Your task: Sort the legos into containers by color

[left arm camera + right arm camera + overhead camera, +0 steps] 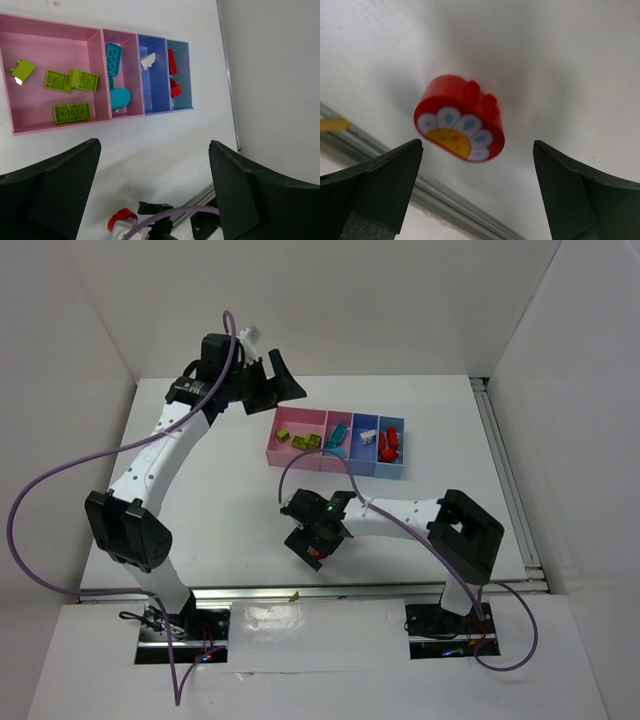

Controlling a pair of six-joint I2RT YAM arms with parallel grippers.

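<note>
My right gripper is to move outward from the metal bar and close around the sides of the round red-rimmed piece (316,554) (459,125), as the bar runs close behind it.
The joined containers (290,458) stand at the table's far middle. In the left wrist view the wide pink bin (47,47) holds lime green legos (72,112), the narrow pink bin cyan legos (113,57), one blue bin a white lego (148,61), the other blue bin red legos (172,62). My left gripper (155,190) is open and empty, raised to the left of the bins. A round red-rimmed piece (459,125) with a flower face lies on the table. My right gripper (477,170) is open just short of it, one jaw to each side and not touching it.
A metal rail (400,590) runs along the table's near edge, close in front of the round piece (318,560). White walls close in the table at the left, back and right. A purple cable loops off each arm.
</note>
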